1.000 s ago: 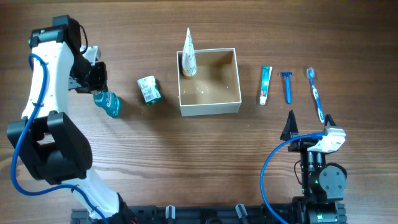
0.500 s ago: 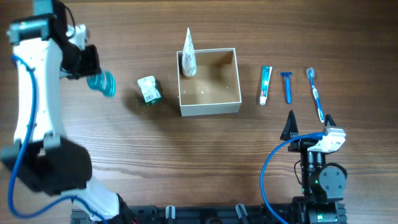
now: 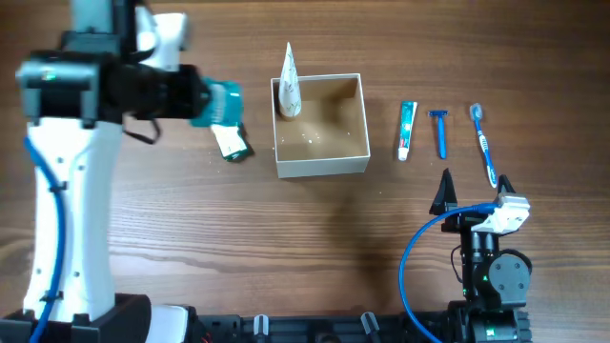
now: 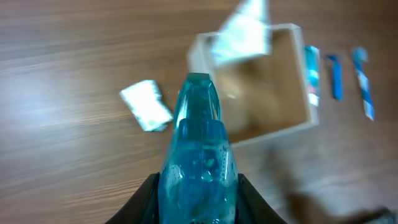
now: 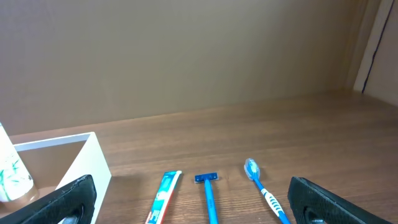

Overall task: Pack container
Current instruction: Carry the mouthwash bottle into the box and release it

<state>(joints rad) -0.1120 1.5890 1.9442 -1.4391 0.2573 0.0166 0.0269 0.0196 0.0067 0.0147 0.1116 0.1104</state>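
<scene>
I will next move my left gripper to the right in the overhead view, then down over the container's near corner by the packet (image 4: 240,126), as the white tube leaves that corner bare.
The container (image 3: 322,164) is a white-walled box with a tan inside, standing mid-table. A white cone-topped tube (image 3: 289,86) stands in its far left corner. My left gripper (image 3: 204,101) is shut on a teal translucent bottle (image 3: 219,103), held above the table just left of the container. In the left wrist view the bottle (image 4: 199,143) fills the space between the fingers of that gripper (image 4: 199,202), and the container (image 4: 281,129) lies beyond it. My right gripper (image 3: 473,193) rests open near the front right edge, nothing between its fingers.
A small green-and-white packet (image 3: 232,141) lies on the table under the bottle, left of the container. Right of the container lie a toothpaste tube (image 3: 407,130), a blue razor (image 3: 439,131) and a blue toothbrush (image 3: 484,143), side by side.
My left arm has lifted the teal bottle off the table at the far left and carried it right, over the packet, toward the container. The right arm has not moved.
</scene>
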